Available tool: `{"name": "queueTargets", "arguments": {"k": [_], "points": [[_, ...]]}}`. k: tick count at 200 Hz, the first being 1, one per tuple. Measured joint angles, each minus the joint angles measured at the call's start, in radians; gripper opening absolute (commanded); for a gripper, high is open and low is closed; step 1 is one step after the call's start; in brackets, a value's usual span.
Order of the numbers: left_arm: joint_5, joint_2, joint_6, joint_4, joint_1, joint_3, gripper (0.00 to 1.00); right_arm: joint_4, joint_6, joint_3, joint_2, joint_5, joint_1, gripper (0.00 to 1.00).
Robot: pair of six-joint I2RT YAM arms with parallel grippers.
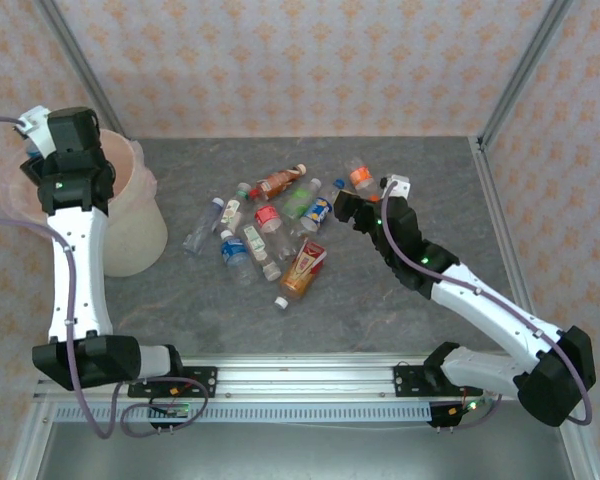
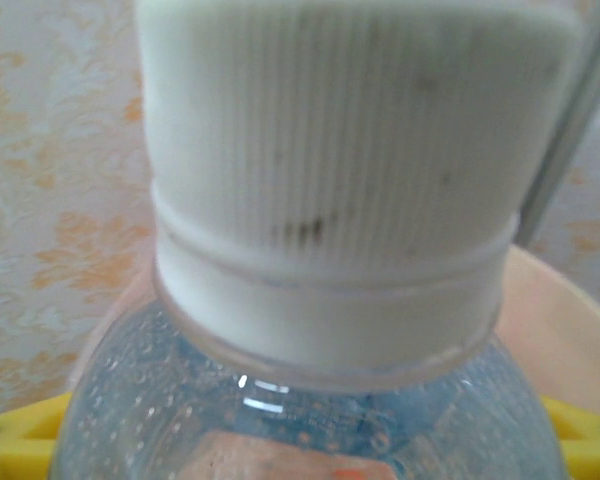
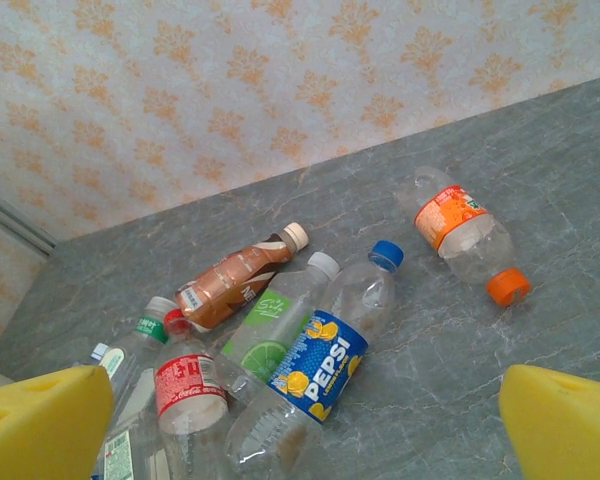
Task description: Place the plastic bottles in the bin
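The white-capped bottle shifts toward the side with my left gripper next, over the cream bin's opening (image 1: 122, 168) (image 2: 548, 310), for release there, since the opening lies beneath it.
A clear bottle with a ribbed white cap (image 2: 330, 170) is held in my left gripper (image 2: 300, 455), whose yellow pads (image 2: 20, 440) press its sides. In the top view the left gripper (image 1: 32, 140) hangs over the far rim of the cream bin (image 1: 130, 240). Several plastic bottles (image 1: 270, 235) lie in a heap mid-table. My right gripper (image 1: 345, 210) hovers open at the heap's right edge, its yellow fingertips (image 3: 40, 420) spread wide over the blue-labelled Pepsi bottle (image 3: 320, 365). Beside that lie a green lime-label bottle (image 3: 270, 325), a brown bottle (image 3: 230, 280) and a red-label bottle (image 3: 190, 385).
An orange-label bottle with an orange cap (image 3: 460, 230) lies apart to the right on the grey table (image 1: 420, 330). A white cap (image 1: 280, 301) sits on the neck of an orange-brown bottle (image 1: 303, 268). Patterned walls and metal posts (image 1: 515, 70) enclose the table.
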Motion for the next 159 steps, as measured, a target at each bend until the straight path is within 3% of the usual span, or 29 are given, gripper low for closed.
{"name": "queueTargets", "arguments": {"k": [25,62,93,137,159], "points": [[0.003,0.031,-0.006,-0.019,0.098,0.000,0.51,-0.017,-0.001,0.017,0.006,0.003,0.000,0.99],[0.010,0.116,-0.060,-0.089,0.205,0.016,0.66,-0.046,-0.003,0.037,0.006,0.004,0.000,0.99],[0.011,0.191,-0.097,-0.166,0.228,0.069,0.89,-0.061,0.001,0.038,0.006,0.010,0.000,0.99],[0.084,0.204,-0.126,-0.221,0.233,0.130,1.00,-0.084,0.002,0.038,0.006,0.040,0.000,0.99],[0.137,0.200,-0.140,-0.228,0.231,0.146,1.00,-0.085,0.006,0.038,0.014,0.063,0.000,0.99]]}}
